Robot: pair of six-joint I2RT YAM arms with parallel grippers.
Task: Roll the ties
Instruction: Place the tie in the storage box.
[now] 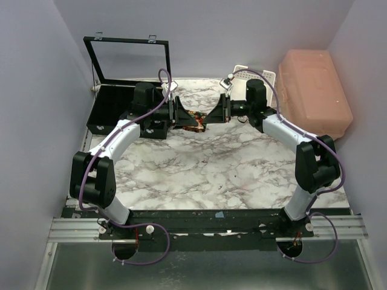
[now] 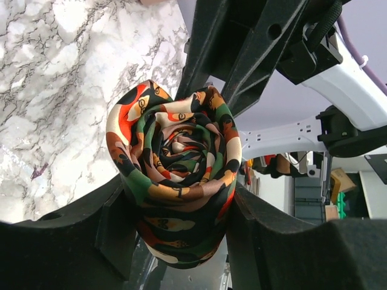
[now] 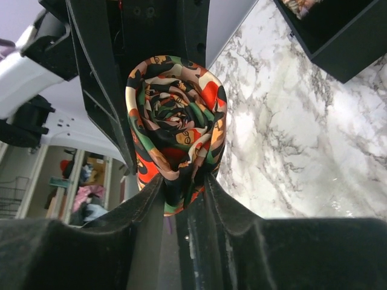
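The tie is tightly rolled. My left gripper moves to the left in the top view next, lowers it into the black box's near side and releases.
One tie (image 1: 195, 119), patterned in red, orange, green and black, is wound into a tight roll and hangs in the air between my two grippers at the back of the marble table (image 1: 199, 172). My left gripper (image 1: 181, 115) is shut on the roll. In the left wrist view the tie (image 2: 175, 163) fills the gap of the left gripper (image 2: 179, 204), with both pads pressed against its sides. My right gripper (image 1: 213, 113) faces it from the other side. In the right wrist view the right gripper (image 3: 183, 181) stands slightly parted, and the lower edge of the tie (image 3: 175, 115) still sits between its tips.
A black box (image 1: 112, 109) with its framed lid (image 1: 130, 57) raised stands at the back left, close behind the left arm; one corner of the black box (image 3: 329, 36) shows in the right wrist view. At the back right are a pink plastic tub (image 1: 314, 90) and a white slotted basket (image 1: 259, 75).
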